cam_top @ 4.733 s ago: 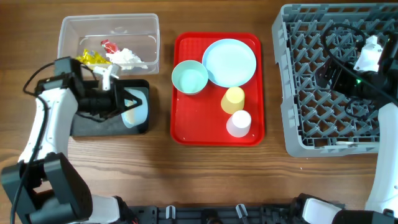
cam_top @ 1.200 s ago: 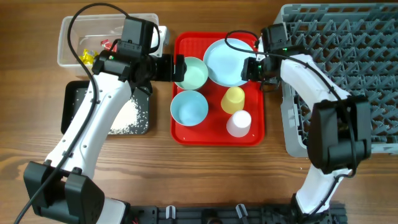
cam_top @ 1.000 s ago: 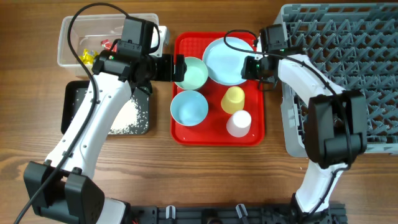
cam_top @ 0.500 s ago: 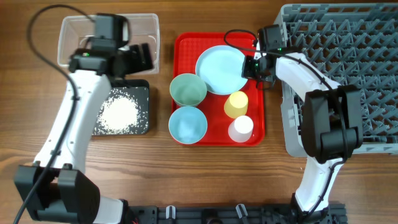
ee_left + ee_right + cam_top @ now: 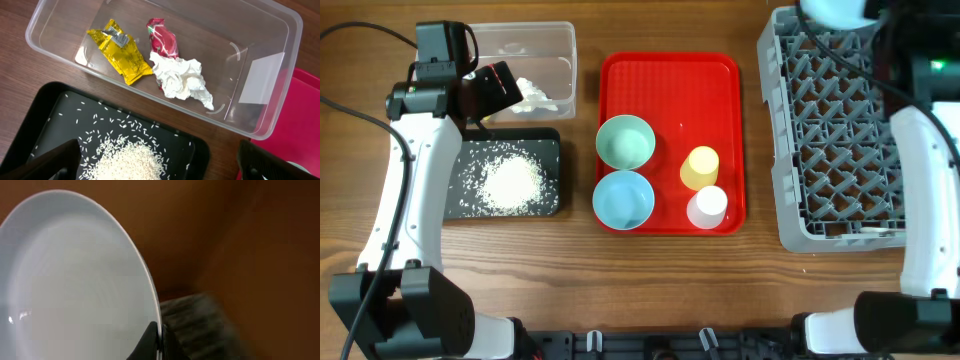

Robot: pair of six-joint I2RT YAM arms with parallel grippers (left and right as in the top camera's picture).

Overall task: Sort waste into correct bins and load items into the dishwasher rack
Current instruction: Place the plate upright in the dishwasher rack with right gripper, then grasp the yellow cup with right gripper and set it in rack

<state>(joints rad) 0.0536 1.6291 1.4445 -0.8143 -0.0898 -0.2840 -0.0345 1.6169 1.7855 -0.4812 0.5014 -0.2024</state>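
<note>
The plate comes down next in my right gripper from above the far edge of the grey dishwasher rack, then stands among the rack's far-end wires [image 5: 834, 48].
My right gripper [image 5: 159, 341] is shut on the rim of the round light-blue plate [image 5: 75, 280]. The plate hangs tilted above the far edge of the grey dishwasher rack [image 5: 830, 130], and only a sliver of the plate [image 5: 835, 8] shows in the overhead view. My left gripper [image 5: 160, 170] is open and empty over the near wall of the clear tub [image 5: 535, 35] and the black tray [image 5: 545, 150]. The tub holds a yellow wrapper [image 5: 120, 50], a red wrapper [image 5: 161, 37] and a crumpled tissue [image 5: 182, 82]. Rice [image 5: 510, 182] is heaped in the black tray.
The red tray [image 5: 668, 75] holds two small bowls, one pale teal [image 5: 625, 142] and one light blue [image 5: 623, 198], plus a yellow cup [image 5: 699, 167] and a whitish cup [image 5: 707, 207]. Bare wooden table lies along the near edge.
My right gripper closed on the plate, lifted it off the red tray and carried it right and back over the rack. My left arm swung left from the tray to the tub.
</note>
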